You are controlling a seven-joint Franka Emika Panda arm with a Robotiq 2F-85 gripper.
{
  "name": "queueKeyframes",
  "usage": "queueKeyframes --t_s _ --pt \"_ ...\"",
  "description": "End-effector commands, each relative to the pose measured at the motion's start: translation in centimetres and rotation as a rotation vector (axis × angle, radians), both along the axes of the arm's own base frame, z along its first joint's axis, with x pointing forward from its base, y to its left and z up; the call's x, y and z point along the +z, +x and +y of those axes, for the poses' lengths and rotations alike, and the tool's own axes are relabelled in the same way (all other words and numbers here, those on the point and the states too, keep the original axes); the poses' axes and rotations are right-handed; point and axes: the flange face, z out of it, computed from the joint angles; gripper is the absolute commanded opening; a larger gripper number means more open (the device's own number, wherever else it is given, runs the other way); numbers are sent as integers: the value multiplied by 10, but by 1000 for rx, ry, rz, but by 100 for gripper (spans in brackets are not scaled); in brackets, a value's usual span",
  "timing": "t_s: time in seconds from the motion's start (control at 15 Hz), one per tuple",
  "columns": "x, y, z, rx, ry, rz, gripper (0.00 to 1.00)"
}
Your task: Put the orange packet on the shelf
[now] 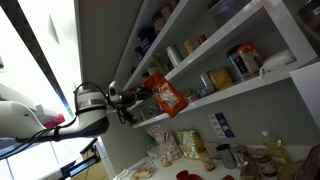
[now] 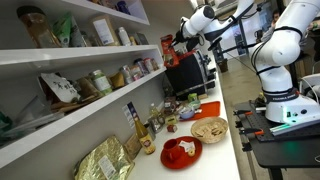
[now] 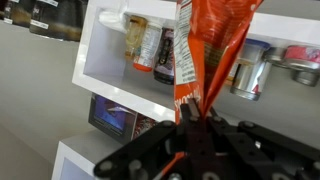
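The orange packet still hangs short of the shelf board in front of the jars. Next, my gripper will carry it outward over that board and release it.
My gripper is shut on the orange packet, a flat red-orange bag with light print. I hold it by one edge just in front of the shelf, the lowest long white board, near its end. In the wrist view the packet rises from between my closed fingers, with the shelf and its jars close behind it. In an exterior view my gripper and the packet are small at the far end of the shelf.
Jars and tins line the shelf, with higher white tiers above. Below it a counter holds bottles, a red plate and a bowl. A black machine stands under the shelf's end. The base of my arm is nearby.
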Motion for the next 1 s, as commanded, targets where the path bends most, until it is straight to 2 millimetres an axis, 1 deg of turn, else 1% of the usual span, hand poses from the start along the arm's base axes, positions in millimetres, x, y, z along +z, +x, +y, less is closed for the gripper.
queueKeyframes --t_s 0.0,0.13,0.27,0.4,0.67,0.73,0.8,0.93 --pt "37 59 -35 4 8 34 1" --pt "48 87 -55 -15 24 54 1" --pt "54 117 -68 -27 37 74 1" --pt "55 151 -72 -36 44 98 1" --pt "50 200 -81 -61 78 126 1" --pt "41 213 -89 -63 107 137 1" --pt "48 219 -83 -67 101 136 1" --pt "47 236 -89 -82 113 152 1"
